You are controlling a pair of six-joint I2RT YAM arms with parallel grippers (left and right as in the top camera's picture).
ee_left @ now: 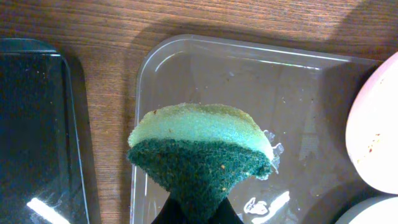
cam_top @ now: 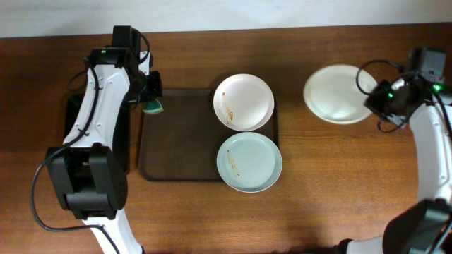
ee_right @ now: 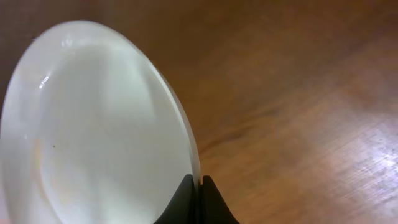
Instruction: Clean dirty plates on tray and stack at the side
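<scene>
The tabletop below my right gripper is bare and clear of the brown tray and its smeared plates, so my right gripper will next lower the white plate there and release its rim.
Two smeared plates lie on the right side of the dark-brown tray: a white one at the back and a pale bluish one at the front, overhanging the tray's rim. A third white plate is off the tray at the right; my right gripper is shut on its rim, and the plate fills the left of the right wrist view. My left gripper is shut on a green sponge over the tray's back left corner.
A narrow black tray lies left of the brown tray, under my left arm; it shows in the left wrist view. The wooden table extends right and front of the tray.
</scene>
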